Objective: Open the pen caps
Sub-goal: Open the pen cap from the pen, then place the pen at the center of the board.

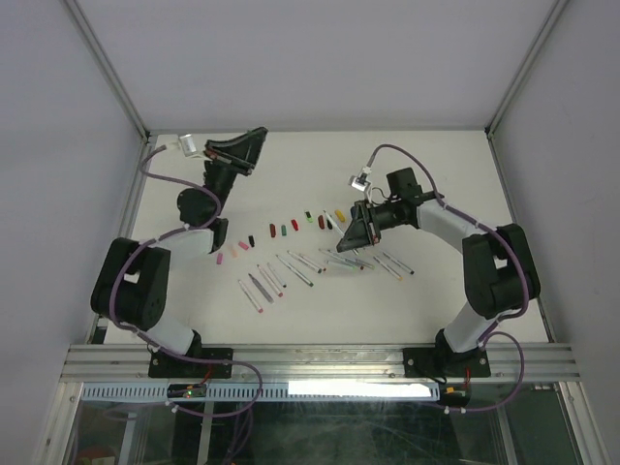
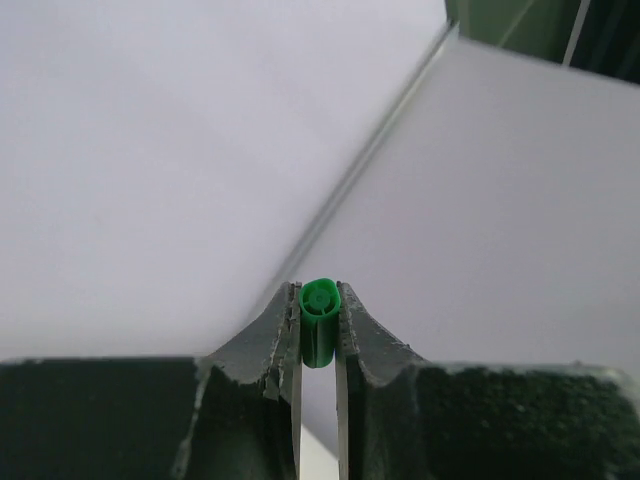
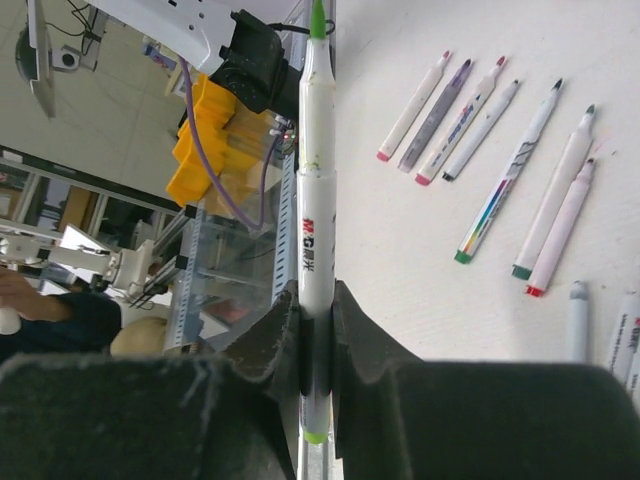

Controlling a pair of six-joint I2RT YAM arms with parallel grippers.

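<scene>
I should next lower my right gripper rightward in the top view and release the bare-tipped pen on the clear tabletop beside the endmost pen.
My left gripper is shut on a short green pen cap, which stands end-on between the fingertips. In the top view this gripper hangs raised over the table's far left. My right gripper is shut on the barrel of a white pen whose bare green tip points away from the wrist. From above, the right gripper sits over the middle of the table. Several loose pen caps lie in a slanted row. Several pens lie in front of them.
More uncapped pens lie side by side on the white table to the right of the held pen. White walls enclose the table at the back and sides. The metal frame rail runs along the near edge.
</scene>
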